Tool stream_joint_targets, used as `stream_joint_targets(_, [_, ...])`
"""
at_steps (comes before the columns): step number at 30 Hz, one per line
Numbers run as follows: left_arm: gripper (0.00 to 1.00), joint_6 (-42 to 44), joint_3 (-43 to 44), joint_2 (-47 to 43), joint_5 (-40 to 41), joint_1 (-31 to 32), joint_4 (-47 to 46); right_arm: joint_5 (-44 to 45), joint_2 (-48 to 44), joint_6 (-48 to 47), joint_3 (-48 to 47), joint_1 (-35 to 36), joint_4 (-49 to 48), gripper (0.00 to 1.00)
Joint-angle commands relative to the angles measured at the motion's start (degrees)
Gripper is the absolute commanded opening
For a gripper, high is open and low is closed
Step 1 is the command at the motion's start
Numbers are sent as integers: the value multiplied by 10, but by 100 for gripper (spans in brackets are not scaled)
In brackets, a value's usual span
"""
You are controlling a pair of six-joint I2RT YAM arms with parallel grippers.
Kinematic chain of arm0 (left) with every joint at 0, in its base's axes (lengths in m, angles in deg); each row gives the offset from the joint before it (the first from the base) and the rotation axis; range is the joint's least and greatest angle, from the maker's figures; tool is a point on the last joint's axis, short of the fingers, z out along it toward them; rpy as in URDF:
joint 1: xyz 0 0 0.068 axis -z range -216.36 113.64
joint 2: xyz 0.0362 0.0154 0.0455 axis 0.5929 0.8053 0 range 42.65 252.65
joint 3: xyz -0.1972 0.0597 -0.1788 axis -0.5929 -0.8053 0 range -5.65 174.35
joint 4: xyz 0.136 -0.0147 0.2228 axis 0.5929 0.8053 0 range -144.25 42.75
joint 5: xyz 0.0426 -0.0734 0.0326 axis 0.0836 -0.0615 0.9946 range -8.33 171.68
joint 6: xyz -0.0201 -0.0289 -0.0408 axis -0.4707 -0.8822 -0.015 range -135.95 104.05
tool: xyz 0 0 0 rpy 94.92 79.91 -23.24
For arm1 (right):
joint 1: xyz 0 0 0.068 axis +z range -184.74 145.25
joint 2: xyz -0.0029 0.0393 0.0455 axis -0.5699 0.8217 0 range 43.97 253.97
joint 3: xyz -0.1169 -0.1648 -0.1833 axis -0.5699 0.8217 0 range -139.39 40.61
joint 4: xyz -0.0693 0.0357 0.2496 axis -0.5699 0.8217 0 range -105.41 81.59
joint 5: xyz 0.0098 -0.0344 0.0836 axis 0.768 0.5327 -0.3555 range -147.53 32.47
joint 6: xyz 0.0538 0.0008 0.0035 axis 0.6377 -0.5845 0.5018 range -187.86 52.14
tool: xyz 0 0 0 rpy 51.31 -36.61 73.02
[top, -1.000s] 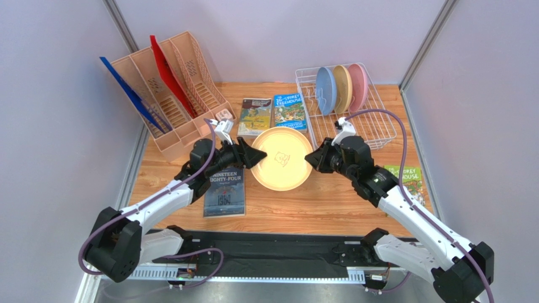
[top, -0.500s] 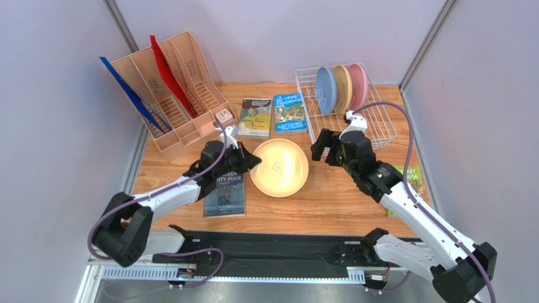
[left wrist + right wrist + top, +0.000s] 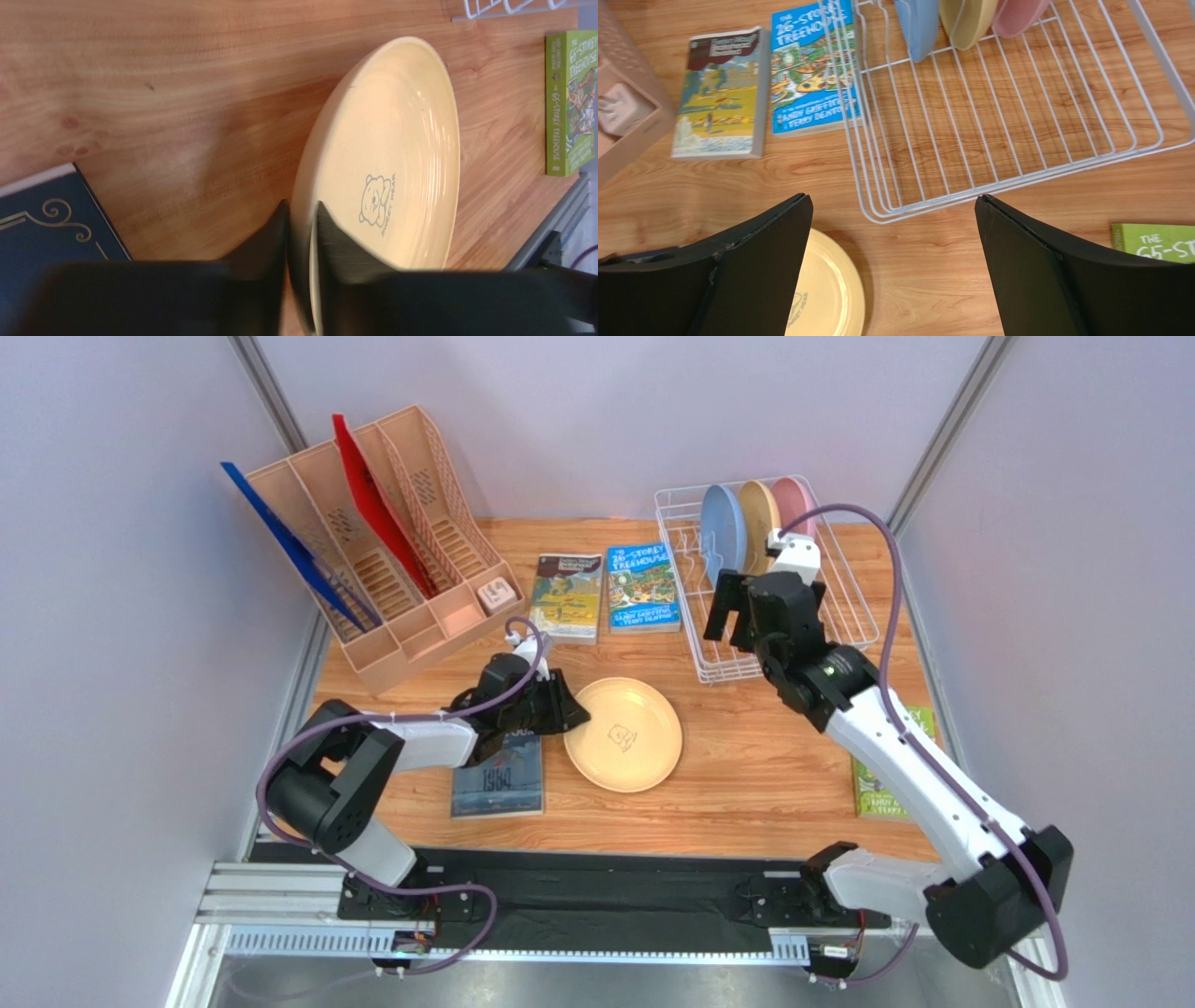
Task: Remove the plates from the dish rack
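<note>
The blue plate stands outward with its rim toward the gripper's fingers, so I should move my right gripper outward over the rack (image 3: 842, 637) next. It should close across the blue plate's near rim (image 3: 731, 560).
A pale yellow plate (image 3: 624, 735) with a bear mark lies on the wooden table; the left wrist view shows this plate (image 3: 393, 154) from its edge. My left gripper (image 3: 568, 711) is shut on its left rim, one finger on each side (image 3: 300, 206). The white wire dish rack (image 3: 842, 637) stands at the back right, holding a light blue plate (image 3: 723, 532), a tan plate (image 3: 759, 525) and a pink plate (image 3: 797, 511) upright. My right gripper (image 3: 730, 609) hovers open and holds nothing at the rack's near left corner (image 3: 892, 199). The right wrist view shows the rack (image 3: 1018, 119) and the blue plate (image 3: 917, 28).
A peach file organiser (image 3: 393, 532) with blue and red folders stands at the back left. Two books (image 3: 565, 595) (image 3: 643, 585) lie beside the rack, a dark blue book (image 3: 498, 777) lies under the left arm, and a green book (image 3: 881, 784) lies at the right edge.
The yellow plate, held up between both grippers, has come down onto the table. The right gripper let go, opened wide and moved back toward the rack. The left arm lowered with the plate.
</note>
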Motion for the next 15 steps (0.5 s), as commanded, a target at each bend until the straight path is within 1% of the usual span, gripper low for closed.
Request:
stream_joint_targets(1, [62, 10, 10, 0, 21, 4, -33, 46, 77, -23, -54, -39, -14, 93])
stream_joint_targets(3, [80, 27, 5, -13, 35, 6, -24, 44, 108, -23, -72, -66, -40, 93])
stream_joint_targets(4, [81, 32, 7, -19, 47, 7, -6, 43, 143, -29, -78, -74, -55, 93])
stream_joint_targets(6, [82, 50, 12, -35, 55, 7, 10, 60, 178, -49, -128, -86, -57, 92])
stream_joint_targets(7, [82, 54, 13, -49, 65, 7, 26, 60, 222, -59, -149, -90, -64, 92])
stream_joint_targets(8, [86, 59, 14, -56, 69, 7, 32, 67, 241, -82, -189, -94, -65, 93])
stream_joint_targets(9, [88, 62, 16, -64, 75, 7, 38, 79, 267, -88, -214, -101, -65, 93])
stream_joint_targets(10, [89, 64, 17, -81, 84, 7, 45, 73, 307, -98, -238, -106, -58, 90])
stream_joint_targets(11, [90, 71, 17, -90, 88, 8, 48, 54, 329, -109, -262, -109, -55, 89])
stream_joint_targets(12, [90, 75, 19, -100, 90, 8, 51, 51, 345, -116, -306, -110, -55, 87])
stream_joint_targets(13, [90, 80, 21, -120, 94, 7, 61, 44, 362, -128, -326, -110, -56, 84])
stream_joint_targets(14, [90, 85, 24, -130, 96, 8, 70, 50, 404, -145, -351, -110, -50, 82])
stream_joint_targets(15, [90, 95, 35, -138, 98, 8, 89, 59, 423, -154, -397, -111, -43, 81])
